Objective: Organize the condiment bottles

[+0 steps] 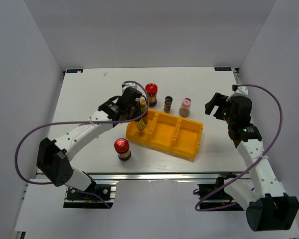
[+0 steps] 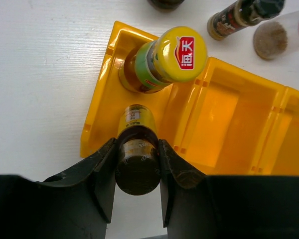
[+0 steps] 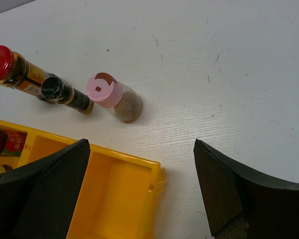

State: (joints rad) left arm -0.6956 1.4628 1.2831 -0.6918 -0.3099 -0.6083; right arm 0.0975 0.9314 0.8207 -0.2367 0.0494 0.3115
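Note:
The slim sauce bottle in my left gripper goes down next, onto the free tray bottom (image 1: 137, 132) on the near side of the yellow-capped bottle.
My left gripper (image 1: 132, 112) is shut on a slim sauce bottle (image 2: 135, 119) and holds it over the left compartment of the yellow tray (image 1: 187, 144). The bottle's dark round end faces the wrist camera. A second slim yellow-capped bottle (image 2: 182, 52) stands in that same compartment, just beyond the held one. One red-lidded jar (image 1: 151, 92), the dark spice jar (image 1: 168, 103) and the pink-lidded shaker (image 1: 185, 106) stand in a row behind the tray. The other red-lidded jar (image 1: 121, 148) stands in front of the tray's left end. My right gripper (image 1: 217, 107) is open and empty, above the bare table to the right of the tray (image 3: 114, 199).
The tray's middle compartment (image 2: 219, 129) and right compartment hold nothing. The tray lies slanted across the table's middle. Purple cables loop beside both arms. Grey walls close off the back and both sides of the table.

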